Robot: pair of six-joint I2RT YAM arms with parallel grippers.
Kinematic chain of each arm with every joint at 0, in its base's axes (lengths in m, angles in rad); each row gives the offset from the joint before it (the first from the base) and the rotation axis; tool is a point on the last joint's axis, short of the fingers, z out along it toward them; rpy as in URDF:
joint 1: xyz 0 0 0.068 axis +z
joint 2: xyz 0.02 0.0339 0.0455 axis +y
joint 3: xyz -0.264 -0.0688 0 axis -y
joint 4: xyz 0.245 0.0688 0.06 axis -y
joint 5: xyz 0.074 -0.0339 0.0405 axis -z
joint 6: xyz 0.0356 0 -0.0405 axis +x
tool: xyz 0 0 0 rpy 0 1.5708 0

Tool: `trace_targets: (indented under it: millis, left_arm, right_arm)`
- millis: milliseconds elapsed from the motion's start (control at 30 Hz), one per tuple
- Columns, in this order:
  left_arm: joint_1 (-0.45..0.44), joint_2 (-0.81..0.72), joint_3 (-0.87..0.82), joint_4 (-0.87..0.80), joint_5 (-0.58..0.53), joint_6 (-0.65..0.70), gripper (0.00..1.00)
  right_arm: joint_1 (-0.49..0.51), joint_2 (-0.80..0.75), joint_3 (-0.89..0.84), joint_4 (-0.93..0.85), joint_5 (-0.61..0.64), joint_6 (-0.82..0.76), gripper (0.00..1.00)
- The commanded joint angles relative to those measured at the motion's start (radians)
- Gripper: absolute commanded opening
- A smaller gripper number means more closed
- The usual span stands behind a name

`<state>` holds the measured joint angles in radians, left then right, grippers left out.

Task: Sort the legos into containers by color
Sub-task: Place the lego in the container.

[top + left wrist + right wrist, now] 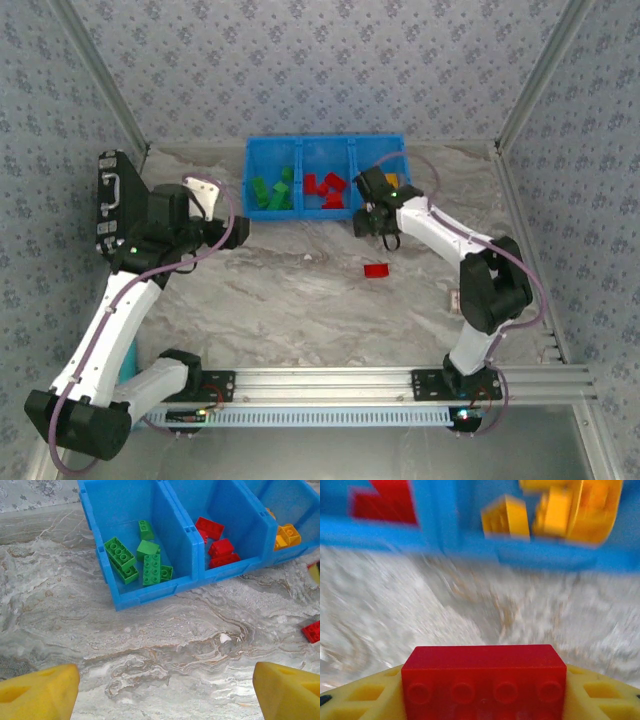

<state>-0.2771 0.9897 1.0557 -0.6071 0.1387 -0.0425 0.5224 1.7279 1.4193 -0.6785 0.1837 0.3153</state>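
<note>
My right gripper carries the red lego outward over the bin's front side next and releases it above the bin's middle section (326, 177) (380, 502), where red legos already lie.
The blue bin (325, 147) stands at the back of the table with three compartments. In the left wrist view, green legos (145, 562) lie in its left one, red legos (217, 542) in the middle one and orange-yellow legos (286, 535) in the right one. My right gripper (484, 690) is shut on a red lego (485, 672), studs toward the camera, just in front of the bin's wall (435, 535); from above, that gripper (368, 222) hangs near the bin's front right. Another red lego (377, 270) lies loose on the table. My left gripper (165, 685) is open over bare table.
A black case with a metal handle (112, 200) stands at the left wall beside the left arm. Patterned walls with metal posts close in the table on three sides. An aluminium rail (330, 382) runs along the near edge.
</note>
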Motion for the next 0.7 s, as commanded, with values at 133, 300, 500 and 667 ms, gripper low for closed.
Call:
trace_targets:
  millis: [133,300,500,667]
  left_arm:
    - [-0.007,0.004,0.016,-0.018,-0.013,0.019,0.9]
    - [-0.005,0.015,0.036,-0.033,-0.03,0.034,0.9]
    - [-0.001,0.023,0.044,-0.046,-0.038,0.05,0.9]
    - [0.006,0.039,0.064,-0.024,-0.041,0.049,0.91]
  right_arm:
    - [0.029,0.102,0.275,0.061,0.045,-0.185,0.5]
    - [0.037,0.256,0.457,0.132,0.031,-0.223,0.5]
    - [0.051,0.459,0.649,0.157,0.002,-0.241,0.51]
    - [0.049,0.582,0.768,0.128,-0.021,-0.22,0.53]
